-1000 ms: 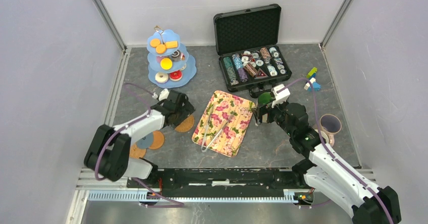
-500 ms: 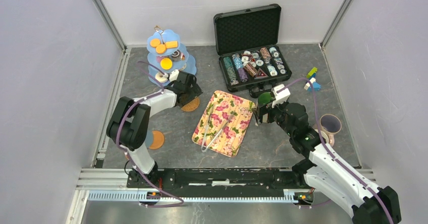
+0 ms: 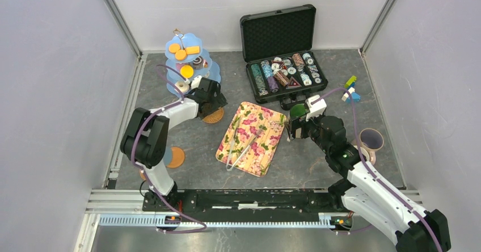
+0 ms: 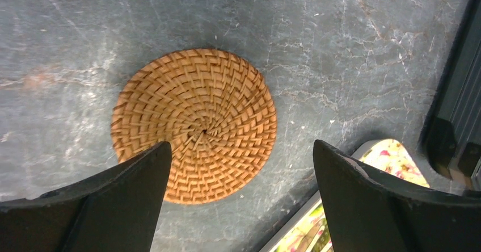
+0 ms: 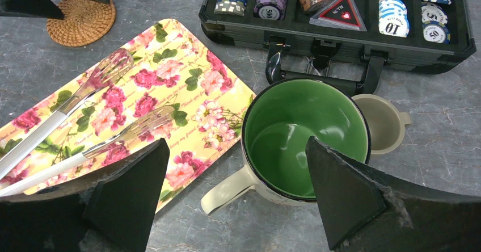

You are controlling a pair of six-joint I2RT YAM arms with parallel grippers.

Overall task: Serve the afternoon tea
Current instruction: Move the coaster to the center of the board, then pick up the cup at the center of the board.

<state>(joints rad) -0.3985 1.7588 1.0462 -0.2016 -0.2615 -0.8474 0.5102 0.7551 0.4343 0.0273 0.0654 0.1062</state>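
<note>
Next I should swing my left gripper across the floral tray onto the green-lined mug's handle (image 3: 288, 138), which juts out free and lies to the gripper's right in the top view.
A round woven coaster (image 3: 214, 116) lies flat on the grey table just in front of the blue tiered stand (image 3: 187, 64), which holds donuts, a swirl cake and orange biscuits. My left gripper (image 3: 207, 100) is open over the coaster (image 4: 194, 126), whose near edge lies between its spread fingers (image 4: 130, 189), and it holds nothing. My right gripper (image 3: 293, 125) is open and empty above the near side of the green-lined mug (image 5: 306, 135), which stands upright with its handle (image 5: 227, 192) pointing at me. The mug also shows in the top view (image 3: 297, 112). A lilac mug (image 3: 370, 140) stands at the right.
A floral tray (image 3: 252, 138) with metal tongs (image 3: 241, 141) lies between the arms. An open black case of poker chips (image 3: 282, 73) stands behind the mug, and a small beige cup (image 5: 381, 121) is beside the mug. Building blocks (image 3: 350, 90) lie far right. More coasters (image 3: 176, 157) lie near left.
The left arm swung away from me toward the tiered stand, and the woven coaster moved with it from beside the near-left coasters. In the last half second little moved. The right arm stayed still.
</note>
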